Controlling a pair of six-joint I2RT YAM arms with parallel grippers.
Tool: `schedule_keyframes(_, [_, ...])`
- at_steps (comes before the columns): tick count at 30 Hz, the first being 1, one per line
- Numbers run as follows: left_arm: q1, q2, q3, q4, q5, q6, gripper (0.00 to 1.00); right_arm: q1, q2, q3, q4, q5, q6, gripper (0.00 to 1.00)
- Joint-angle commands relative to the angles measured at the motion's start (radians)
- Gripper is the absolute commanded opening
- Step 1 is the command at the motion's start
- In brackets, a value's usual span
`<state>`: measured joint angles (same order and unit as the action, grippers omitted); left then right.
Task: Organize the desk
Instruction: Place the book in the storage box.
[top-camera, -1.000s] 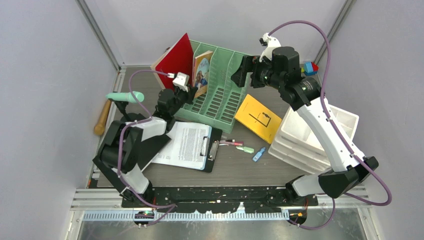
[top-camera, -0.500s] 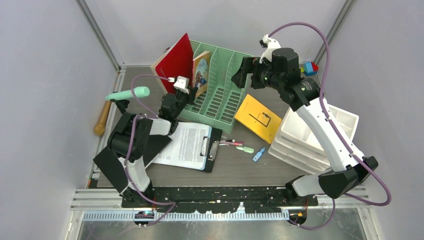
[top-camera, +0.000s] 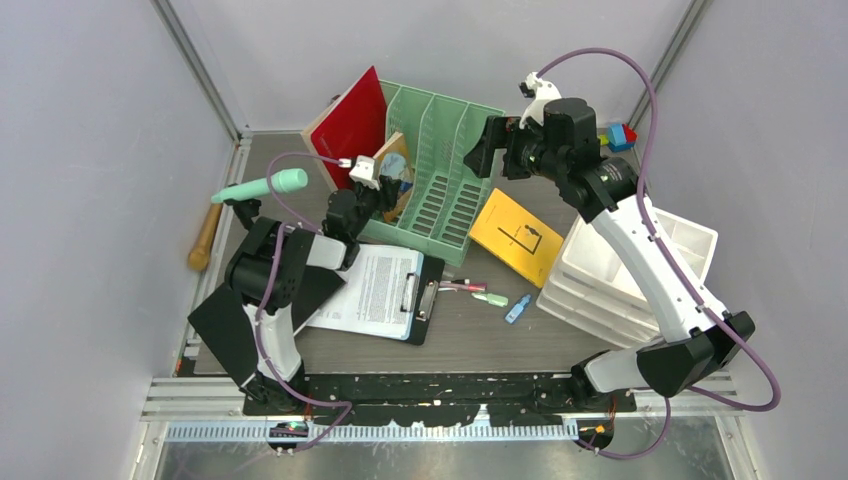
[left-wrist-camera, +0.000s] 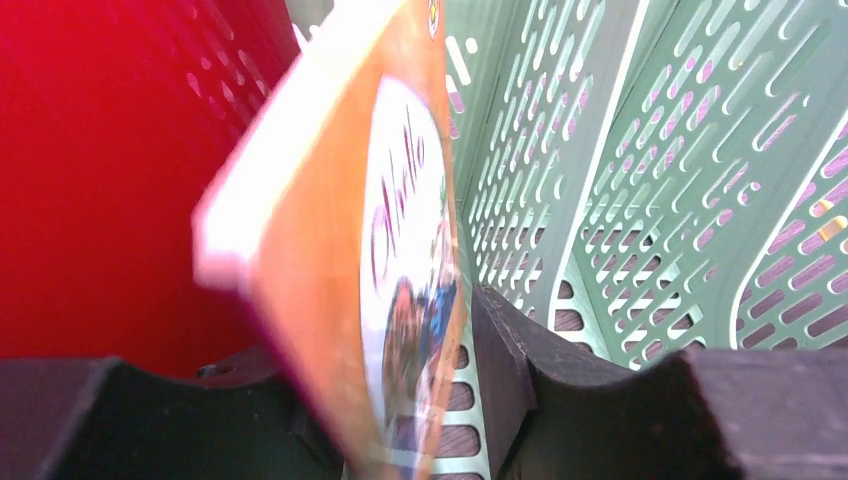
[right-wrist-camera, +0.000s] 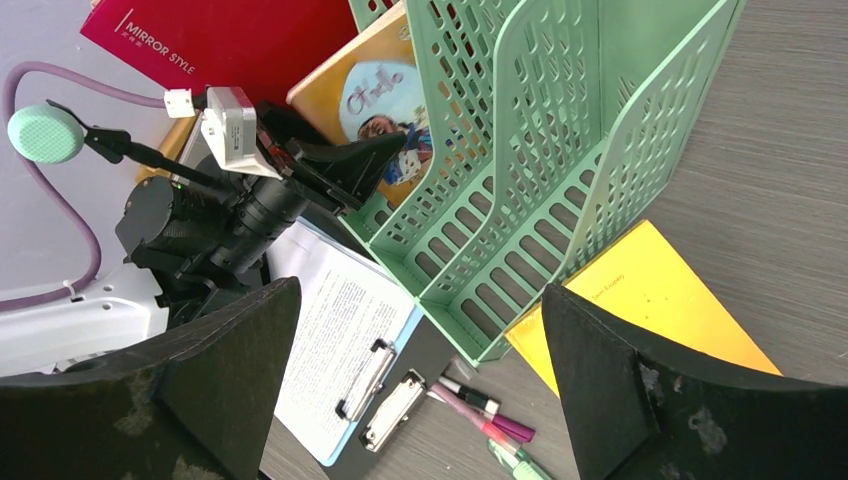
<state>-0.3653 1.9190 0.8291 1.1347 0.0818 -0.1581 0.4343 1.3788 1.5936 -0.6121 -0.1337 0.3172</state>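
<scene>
The booklet still lies flat outside the rack's empty slots. My right gripper will move down and back next, onto the yellow booklet's near edge (top-camera: 489, 247) (right-wrist-camera: 532, 361).
On the wood-grain desk (top-camera: 470, 335) stands a mint-green file rack (top-camera: 440, 180). An orange picture book (top-camera: 397, 160) sits tilted in its leftmost slot. My left gripper (top-camera: 385, 193) is at the book's lower edge. In the left wrist view the blurred book (left-wrist-camera: 400, 250) passes between the parted jaws of my left gripper (left-wrist-camera: 400, 400), with a thin gap at the right finger (left-wrist-camera: 510, 360). My right gripper (top-camera: 483, 148) hovers above the rack, wide open and empty. Its wrist view looks down on the rack (right-wrist-camera: 520, 150), the book (right-wrist-camera: 370, 100) and the left gripper (right-wrist-camera: 360, 165).
A red book (top-camera: 352, 120) leans against the rack's left side. A clipboard with papers (top-camera: 375, 290), pens (top-camera: 480, 292), a small blue item (top-camera: 517, 308) and a yellow booklet (top-camera: 515, 235) lie in front. A white drawer unit (top-camera: 620, 270) stands right, a wooden-handled tool (top-camera: 205, 235) far left.
My left gripper's jaws have parted and the orange book, tilted before, still leans at an angle in its slot. The right arm has barely moved.
</scene>
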Motion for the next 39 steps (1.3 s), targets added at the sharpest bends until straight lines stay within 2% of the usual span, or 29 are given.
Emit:
schedule_keyframes(1, [-0.003, -0.014, 0.015, 0.092, -0.016, 0.01, 0.46, -0.008, -0.039, -0.001, 0.049, -0.014, 0.008, 0.97])
schedule_keyframes(5, [-0.003, -0.053, 0.017, 0.078, -0.028, 0.04, 0.44, -0.011, -0.038, -0.006, 0.051, -0.02, 0.013, 0.97])
schedule_keyframes(11, [-0.003, -0.084, 0.074, -0.013, -0.06, 0.066, 0.15, -0.018, -0.043, -0.017, 0.059, -0.031, 0.022, 0.98])
schedule_keyframes(14, [-0.003, -0.079, 0.107, -0.024, -0.055, 0.065, 0.05, -0.022, -0.045, -0.022, 0.062, -0.034, 0.024, 0.98])
schedule_keyframes(17, [-0.003, -0.066, 0.147, -0.047, -0.046, 0.062, 0.0, -0.027, -0.042, -0.023, 0.062, -0.036, 0.027, 0.98])
schedule_keyframes(20, [-0.003, -0.046, 0.182, -0.061, -0.028, 0.06, 0.0, -0.032, -0.041, -0.024, 0.062, -0.039, 0.027, 0.98])
schedule_keyframes(22, [-0.003, -0.028, 0.203, -0.078, -0.004, 0.054, 0.09, -0.034, -0.039, -0.025, 0.058, -0.045, 0.014, 0.99])
schedule_keyframes(26, [-0.003, -0.004, 0.262, -0.216, 0.004, 0.044, 0.42, -0.034, -0.041, -0.045, 0.048, -0.097, -0.06, 1.0])
schedule_keyframes(28, [-0.003, -0.005, 0.292, -0.304, -0.004, 0.045, 0.53, -0.034, -0.048, -0.066, 0.041, -0.107, -0.1, 0.99])
schedule_keyframes(33, [-0.003, -0.067, 0.293, -0.379, 0.009, 0.053, 0.76, -0.026, -0.071, -0.131, 0.042, -0.084, -0.211, 0.95])
schedule_keyframes(39, [-0.003, -0.263, 0.235, -0.518, 0.078, 0.038, 0.94, 0.046, -0.1, -0.266, 0.053, 0.03, -0.324, 0.91])
